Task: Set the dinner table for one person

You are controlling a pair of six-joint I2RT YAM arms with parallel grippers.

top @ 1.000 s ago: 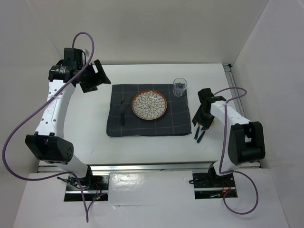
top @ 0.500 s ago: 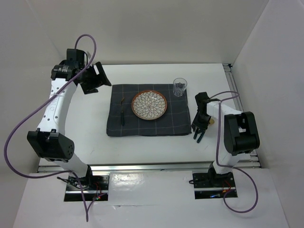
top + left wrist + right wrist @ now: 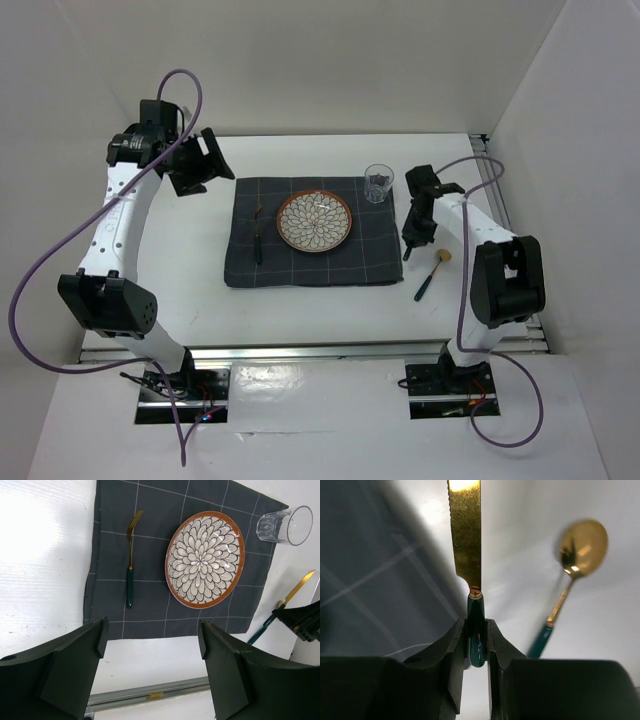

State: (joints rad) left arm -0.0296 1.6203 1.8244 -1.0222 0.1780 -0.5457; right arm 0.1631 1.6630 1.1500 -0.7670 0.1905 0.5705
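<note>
The plate's side opposite the fork is bare. My right gripper should move toward the plate (image 3: 314, 221), turn the knife parallel to the fork, and go down onto the cloth (image 3: 310, 268).
On the white dinner table (image 3: 190, 260) lies a dark grey checked cloth (image 3: 310, 268). It carries a patterned plate (image 3: 314, 221) and, at its left, a green-handled gold fork (image 3: 257, 238). A clear glass (image 3: 379, 183) stands at the cloth's back right corner. My right gripper (image 3: 410, 245) hangs at the cloth's right edge. In the right wrist view this right gripper (image 3: 477, 630) is shut on the green handle of a gold knife (image 3: 466, 535). A matching spoon (image 3: 431, 274) lies on the table to its right. My left gripper (image 3: 195, 160) is open and holds nothing, raised at the back left.
White walls close the back and both sides. A metal rail (image 3: 300, 352) runs along the near edge, and another rail (image 3: 492, 170) runs along the right side. The left wrist view takes in the plate (image 3: 205, 558), fork (image 3: 130, 570), glass (image 3: 285, 526) and knife blade (image 3: 300, 586).
My right gripper closed on the knife's handle and carried it away from the spoon, towards the back beside the cloth's right edge. The left arm barely moved.
</note>
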